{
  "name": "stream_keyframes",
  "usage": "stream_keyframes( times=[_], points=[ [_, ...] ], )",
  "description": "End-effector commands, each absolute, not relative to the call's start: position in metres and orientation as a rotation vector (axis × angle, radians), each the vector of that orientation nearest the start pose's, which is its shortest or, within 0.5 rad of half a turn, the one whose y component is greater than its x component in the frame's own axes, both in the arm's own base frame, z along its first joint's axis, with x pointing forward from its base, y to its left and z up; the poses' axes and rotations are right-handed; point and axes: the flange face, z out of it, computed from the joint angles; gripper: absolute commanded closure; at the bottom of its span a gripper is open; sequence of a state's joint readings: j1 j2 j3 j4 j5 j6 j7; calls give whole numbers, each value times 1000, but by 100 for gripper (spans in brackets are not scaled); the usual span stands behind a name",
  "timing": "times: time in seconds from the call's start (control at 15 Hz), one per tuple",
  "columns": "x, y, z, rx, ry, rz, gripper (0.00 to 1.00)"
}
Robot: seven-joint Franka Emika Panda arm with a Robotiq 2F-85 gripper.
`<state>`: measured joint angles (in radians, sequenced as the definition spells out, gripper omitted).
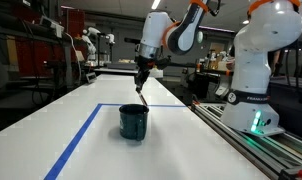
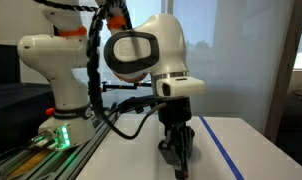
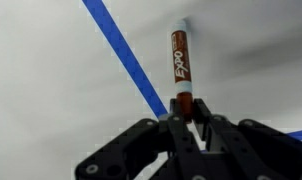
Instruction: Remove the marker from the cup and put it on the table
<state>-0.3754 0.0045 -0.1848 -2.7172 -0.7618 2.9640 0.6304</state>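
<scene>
My gripper next lowers toward the bare tabletop beside the cup to release the marker [image 3: 180, 62] there, since it is clear of the cup but still raised.
My gripper [image 3: 185, 112] is shut on one end of a red-brown Expo marker [image 3: 180, 62], which points away from the jaws over the white table. In an exterior view the gripper [image 1: 141, 84] hangs above the table behind the dark teal cup [image 1: 133, 122], which stands upright in the foreground. The marker is outside the cup. In the exterior view from the base side the gripper [image 2: 176, 152] is low over the table and the cup is hidden behind it.
Blue tape lines [image 1: 81, 135] mark a rectangle on the white table [image 1: 181, 145]. The robot base [image 1: 253, 90] and a rail [image 1: 261, 150] run along one table side. Lab shelving stands beyond the far edge.
</scene>
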Motion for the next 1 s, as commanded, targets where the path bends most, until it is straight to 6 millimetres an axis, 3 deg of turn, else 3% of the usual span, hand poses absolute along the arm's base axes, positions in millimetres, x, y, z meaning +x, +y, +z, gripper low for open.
stream_keyframes(
  times=[0.0,0.47,0.8,0.87,0.93],
  points=[
    [380,-186,225,-3227,694,-447,96],
    [381,-196,183,-3193,681,-391,96],
    [384,-194,170,-3209,673,-326,96],
    [385,-192,169,-3209,674,-315,57],
    [386,-191,170,-3213,680,-303,56]
  ],
)
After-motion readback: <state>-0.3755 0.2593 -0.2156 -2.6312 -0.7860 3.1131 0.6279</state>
